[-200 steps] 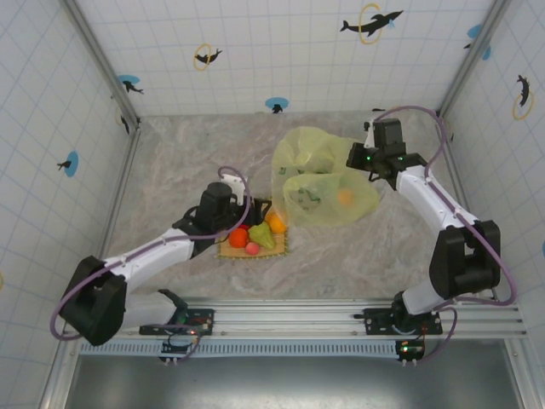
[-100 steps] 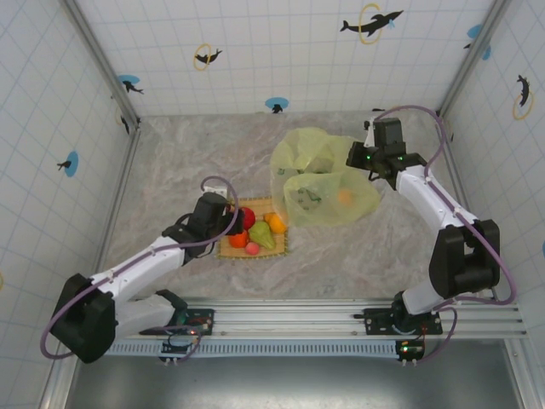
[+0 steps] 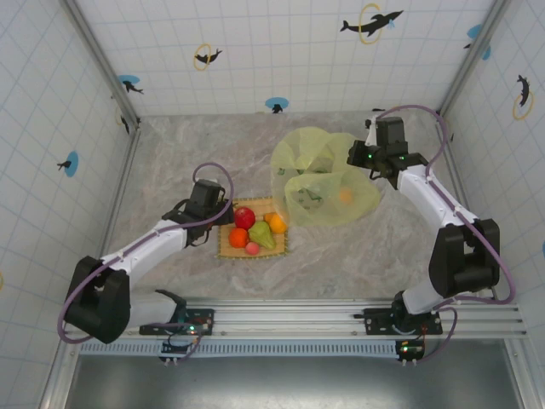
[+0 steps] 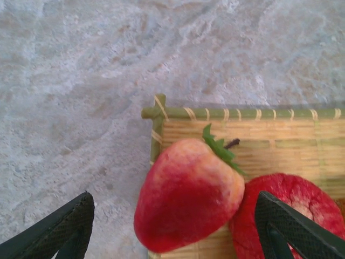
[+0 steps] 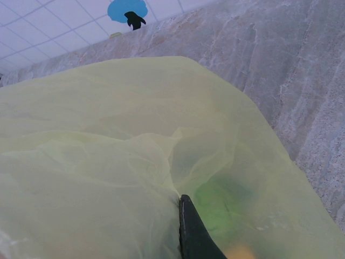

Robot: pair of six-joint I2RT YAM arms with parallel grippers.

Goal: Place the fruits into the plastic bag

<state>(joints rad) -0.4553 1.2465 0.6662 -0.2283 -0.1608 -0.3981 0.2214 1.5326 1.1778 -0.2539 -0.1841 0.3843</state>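
Observation:
The robot will next move its left gripper back and lower it onto the orange beside the small pink fruit, because the orange lies nearer the robot's base than the strawberry between the gripper's fingers.
A red strawberry (image 4: 188,197) lies at the corner of the tan woven mat (image 4: 253,135), against a red apple (image 4: 294,213). My left gripper (image 4: 173,208) is open; its dark fingers stand either side of the strawberry, clear of it. From above, the left gripper (image 3: 220,213) is at the mat's left edge, beside the red apple (image 3: 244,216), two oranges (image 3: 238,237), a green pear (image 3: 264,237) and a small pink fruit (image 3: 253,248). The yellow-green plastic bag (image 3: 319,175) holds an orange (image 3: 345,196). My right gripper (image 3: 364,162) is shut on the bag's upper right edge (image 5: 135,162).
The mat (image 3: 223,249) lies just left of the bag on the marble floor. Tiled walls close in the left, back and right sides. A green blur (image 5: 221,208) shows through the bag film near my right finger (image 5: 191,232).
My left arm drew back toward the left and rear, off the fruits to the mat's left corner, uncovering the red apple. Right arm and bag have not moved.

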